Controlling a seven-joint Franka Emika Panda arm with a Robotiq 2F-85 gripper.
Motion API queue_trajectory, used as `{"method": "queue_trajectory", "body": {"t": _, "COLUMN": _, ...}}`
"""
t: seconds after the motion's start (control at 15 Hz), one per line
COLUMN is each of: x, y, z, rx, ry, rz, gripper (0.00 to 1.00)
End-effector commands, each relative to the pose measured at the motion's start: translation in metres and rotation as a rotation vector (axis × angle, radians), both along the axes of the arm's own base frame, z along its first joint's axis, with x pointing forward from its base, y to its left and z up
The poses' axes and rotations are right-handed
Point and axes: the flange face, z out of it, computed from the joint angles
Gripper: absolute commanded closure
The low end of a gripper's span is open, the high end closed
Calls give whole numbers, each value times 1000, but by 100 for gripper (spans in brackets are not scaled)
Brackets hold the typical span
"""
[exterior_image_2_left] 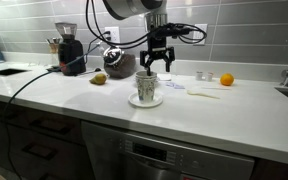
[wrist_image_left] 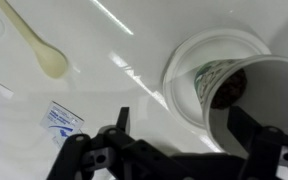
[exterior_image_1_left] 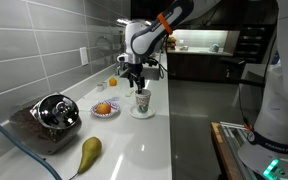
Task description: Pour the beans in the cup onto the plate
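My gripper will next bring its spread fingers together onto the cup's rim on the sachet side, from outside and inside, because the cup's rim is between them.
The white cup with greenish markings [exterior_image_1_left: 142,100] stands upright on the plain white plate [exterior_image_1_left: 142,113] in both exterior views, cup [exterior_image_2_left: 146,87] on plate [exterior_image_2_left: 144,101]. In the wrist view I look down into the cup [wrist_image_left: 210,74] and see the dark beans [wrist_image_left: 229,94] at its bottom; the plate's rim [wrist_image_left: 181,62] shows around it. My gripper [exterior_image_1_left: 136,78] hangs just above the cup [exterior_image_2_left: 155,68], open, its two fingers [wrist_image_left: 182,130] spread on either side of the cup's rim without touching it.
A patterned plate with an orange fruit [exterior_image_1_left: 104,109], a pear [exterior_image_1_left: 88,152] and a dark appliance [exterior_image_1_left: 54,113] lie along the counter. An orange [exterior_image_2_left: 226,79] sits farther off. A pale spoon [wrist_image_left: 34,40] and a small sachet [wrist_image_left: 59,122] lie beside the plate.
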Motion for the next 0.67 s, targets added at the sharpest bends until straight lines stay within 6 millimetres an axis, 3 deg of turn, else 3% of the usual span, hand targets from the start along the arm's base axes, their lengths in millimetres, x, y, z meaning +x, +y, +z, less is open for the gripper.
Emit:
{"method": "queue_trajectory", "body": {"t": 0.0, "x": 0, "y": 1, "z": 3, "rx": 16, "ry": 28, "rz": 2, "gripper": 27}}
{"method": "queue_trajectory", "body": {"t": 0.13, "x": -3, "y": 0, "z": 3, "rx": 20, "ry": 47, "rz": 8, "gripper": 29}}
{"method": "queue_trajectory", "body": {"t": 0.6, "x": -7, "y": 1, "z": 2, "rx": 38, "ry": 64, "rz": 101, "gripper": 79}}
